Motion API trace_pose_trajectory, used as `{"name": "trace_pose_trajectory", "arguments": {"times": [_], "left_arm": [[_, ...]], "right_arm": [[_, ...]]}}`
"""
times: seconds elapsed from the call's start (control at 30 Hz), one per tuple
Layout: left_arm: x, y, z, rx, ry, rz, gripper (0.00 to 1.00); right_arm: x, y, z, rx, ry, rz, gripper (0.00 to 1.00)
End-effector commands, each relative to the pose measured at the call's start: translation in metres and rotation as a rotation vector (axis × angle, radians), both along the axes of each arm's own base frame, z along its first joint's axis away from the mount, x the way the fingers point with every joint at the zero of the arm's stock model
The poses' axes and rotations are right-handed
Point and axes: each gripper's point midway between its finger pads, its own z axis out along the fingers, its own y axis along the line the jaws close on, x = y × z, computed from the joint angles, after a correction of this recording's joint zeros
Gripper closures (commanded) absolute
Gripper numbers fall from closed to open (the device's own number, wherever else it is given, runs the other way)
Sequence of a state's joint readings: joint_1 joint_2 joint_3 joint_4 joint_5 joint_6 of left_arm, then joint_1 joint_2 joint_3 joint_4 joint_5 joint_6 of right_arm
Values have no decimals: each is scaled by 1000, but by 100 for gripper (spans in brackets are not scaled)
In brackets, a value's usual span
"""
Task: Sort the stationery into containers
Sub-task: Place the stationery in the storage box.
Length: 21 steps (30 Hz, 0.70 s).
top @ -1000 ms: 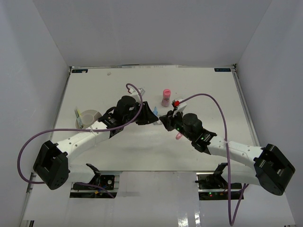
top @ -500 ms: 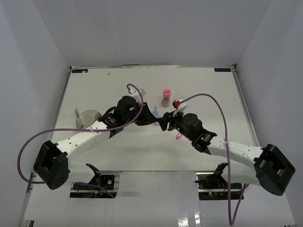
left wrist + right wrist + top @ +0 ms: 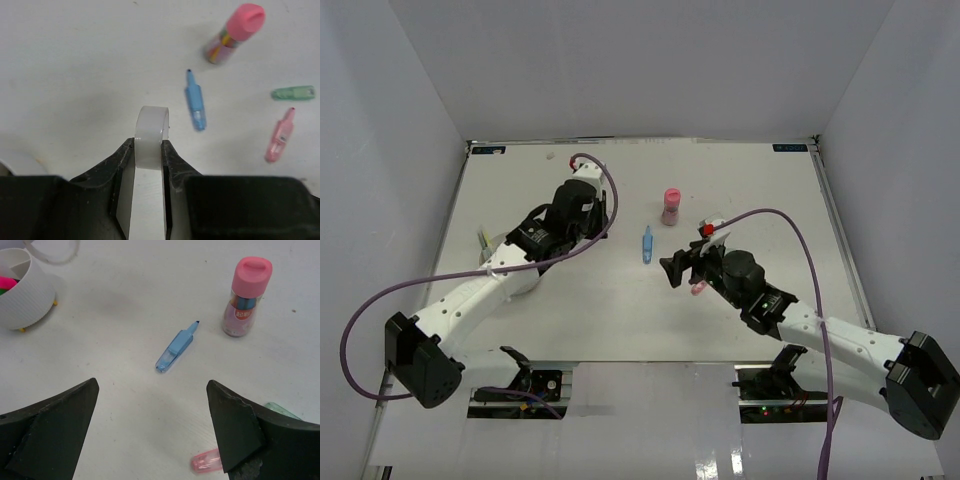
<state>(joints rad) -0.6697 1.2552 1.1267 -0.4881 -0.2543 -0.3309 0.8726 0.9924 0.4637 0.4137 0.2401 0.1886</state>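
Note:
The left gripper swings, turning, to the left in the top view over the white cup below next, then lowers and releases the tape roll.
My left gripper is shut on the whitish tape roll, held upright above the table; in the top view it hangs at the back left. My right gripper stands wide open with nothing between its fingers, just short of the blue pen lying flat. The pink-capped cylinder stands upright beyond the pen. A pink highlighter and a green highlighter lie by my right finger. The white cup at far left holds pink and green highlighters.
A red part sits on the right wrist. The left arm crosses over the cup in the top view and hides most of it. White walls enclose the table on three sides.
The left arm has swung away to the back left with the tape roll in its grip. The right gripper has gone from shut to wide open and drawn back toward the near right.

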Motion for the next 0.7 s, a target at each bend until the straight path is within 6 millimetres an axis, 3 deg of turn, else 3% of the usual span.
{"name": "trace_pose_trajectory", "arguments": {"times": [0.0,0.13,0.3,0.67], "left_arm": [[5,62,22,193,-50,126,100],[11,111,25,290,-15,201,100],[16,153,32,477,17,211,100],[19,177,9,749,134,11,100]], "right_arm": [[-1,-12,0,-29,-31,-28,7],[-4,-18,2,-54,-43,-28,8],[-7,-24,-8,-67,-36,-33,9],[-8,-28,-17,-92,-37,-37,9]]}}
